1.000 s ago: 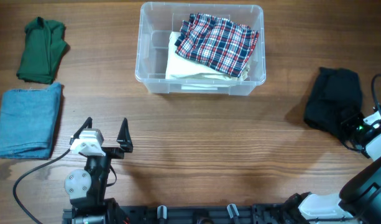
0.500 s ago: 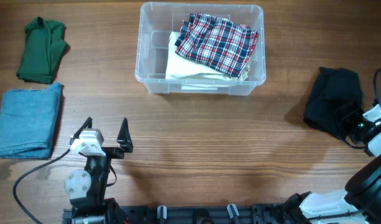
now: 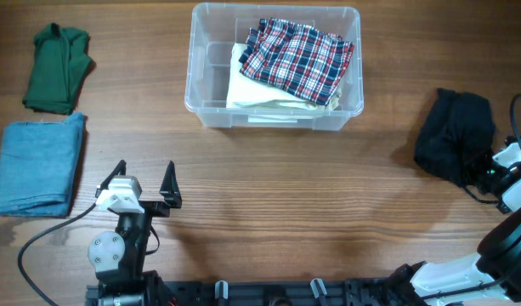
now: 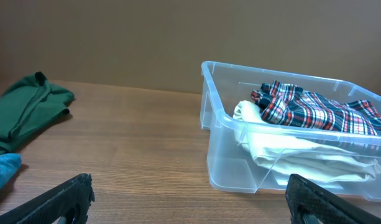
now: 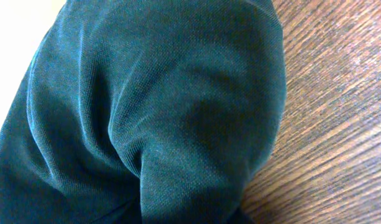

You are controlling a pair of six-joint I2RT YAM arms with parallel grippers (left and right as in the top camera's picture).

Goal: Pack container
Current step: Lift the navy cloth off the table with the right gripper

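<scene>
My right gripper should next go up over the container's rim, go down onto the plaid garment [image 3: 298, 58] and let go, because that lies outward, to its left in the overhead view.
The clear container [image 3: 196, 85] stands at the table's far middle, holding a folded white garment [image 3: 247, 85] with a red plaid garment [image 3: 298, 58] on top. A dark garment [image 3: 454, 136] lies at the right. My right gripper [image 3: 485, 170] sits at its near right edge, shut on a pinched ridge of the cloth; the dark garment [image 5: 153, 93] fills the right wrist view and hides the fingers. Near the front left, my left gripper [image 3: 144, 170] stands open with nothing in it. In the left wrist view, the container [image 4: 227, 124] is ahead to the right.
A folded green garment [image 3: 58, 68] lies at the far left, and a folded blue garment [image 3: 39, 166] sits just in front of it. A black cable [image 3: 39, 238] trails by the left arm's base.
The right gripper has closed on the dark garment's edge, and the cloth has bunched slightly towards it. The left arm has not moved.
</scene>
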